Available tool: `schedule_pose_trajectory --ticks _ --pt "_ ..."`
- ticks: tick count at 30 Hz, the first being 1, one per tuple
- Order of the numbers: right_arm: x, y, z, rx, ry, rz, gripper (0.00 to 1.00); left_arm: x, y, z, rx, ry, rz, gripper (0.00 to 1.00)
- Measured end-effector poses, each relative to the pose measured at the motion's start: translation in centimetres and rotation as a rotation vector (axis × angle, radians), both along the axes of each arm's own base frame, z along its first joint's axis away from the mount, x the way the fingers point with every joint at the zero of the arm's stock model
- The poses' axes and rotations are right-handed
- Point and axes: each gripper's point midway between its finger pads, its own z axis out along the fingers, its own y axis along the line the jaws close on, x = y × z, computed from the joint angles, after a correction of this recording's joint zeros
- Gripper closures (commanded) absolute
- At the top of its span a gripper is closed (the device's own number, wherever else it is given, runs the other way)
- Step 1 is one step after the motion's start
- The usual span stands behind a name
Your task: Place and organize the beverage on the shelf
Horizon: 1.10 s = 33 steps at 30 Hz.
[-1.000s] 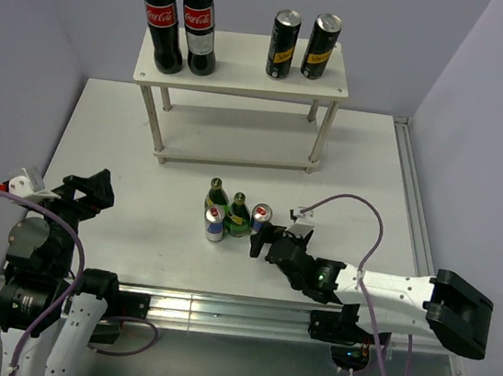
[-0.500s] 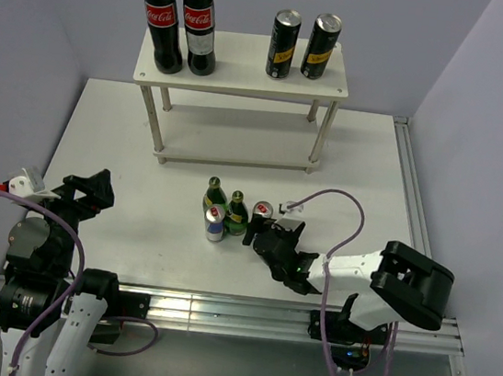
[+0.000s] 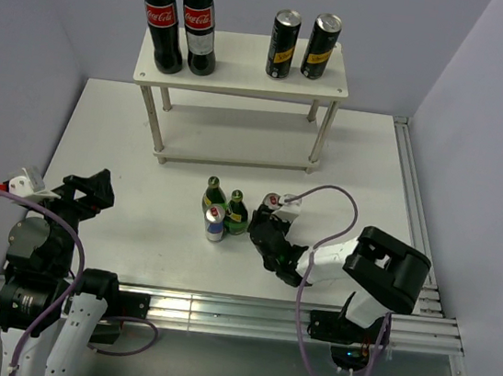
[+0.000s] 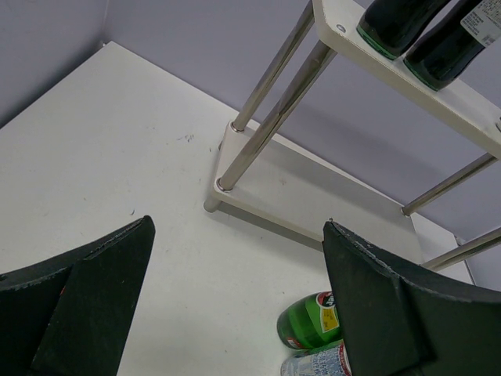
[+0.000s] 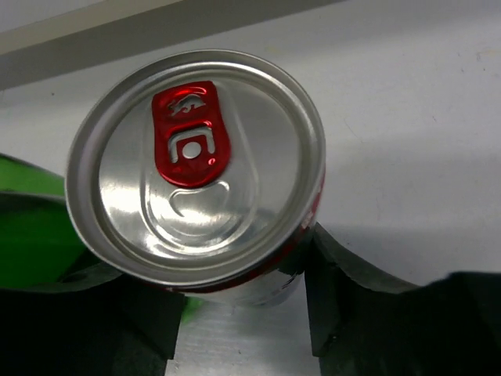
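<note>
My right gripper should next lift its can outward and release it on the lower board's end beneath the black cans, because that bare end lies outward.
My right gripper is shut on a blue-and-silver energy-drink can, a finger on each side of its body below the silver lid with the red tab. Just left of it stand two green bottles and a second energy-drink can. Two black cans with yellow labels stand on the top board of the white shelf. Far from the drinks at the table's near left, my left gripper is open and holds nothing; its view shows a green bottle and the shelf's leg.
Two large cola bottles take up the left half of the shelf's top board. The lower board carries nothing. A purple cable loops over the right arm. Grey walls close in the table on three sides.
My right arm has reached further left and folded up, and its jaws, open before, have shut on the energy-drink can, which shifted slightly. The left arm has not moved.
</note>
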Motion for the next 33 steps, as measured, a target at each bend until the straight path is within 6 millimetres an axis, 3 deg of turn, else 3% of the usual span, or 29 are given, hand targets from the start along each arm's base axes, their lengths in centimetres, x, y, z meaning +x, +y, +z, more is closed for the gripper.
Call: schedule_pose_trajectory --ticks 2,3,4,8,11,18,21,26,33 --pt "0.5 0.2 0.0 -0.012 -0.004 -0.003 0.7 0.0 0.0 0.0 0.0 0.002 0.0 0.04" --pt "0.7 0.4 0.1 -0.014 -0.006 -0.004 0.81 0.1 0.0 0.0 0.0 0.003 0.0 0.04" --pt "0.8 0.5 0.1 -0.016 -0.006 -0.003 0.99 0.1 0.0 -0.1 0.0 0.004 0.0 0.04" --pt "1.2 0.1 0.2 -0.052 0.009 -0.013 1.0 0.1 0.0 -0.1 0.0 0.006 0.0 0.04" --pt "1.8 -0.6 1.4 -0.088 0.01 -0.037 1.0 0.1 0.0 -0.1 0.0 0.006 0.0 0.04" --pt "6.1 -2.6 10.4 -0.019 -0.106 -0.148 1.0 0.1 0.0 -0.1 0.0 0.006 0.0 0.04" --pt "8.5 -4.5 12.7 0.008 -0.134 -0.21 1.0 0.1 0.0 -0.1 0.0 0.006 0.0 0.04" --pt "12.1 -7.4 13.9 -0.017 -0.135 -0.289 1.0 0.1 0.0 -0.1 0.0 0.006 0.0 0.04" --pt "17.0 -7.6 12.7 -0.05 -0.092 -0.297 1.0 0.1 0.0 -0.1 0.0 0.006 0.0 0.04"
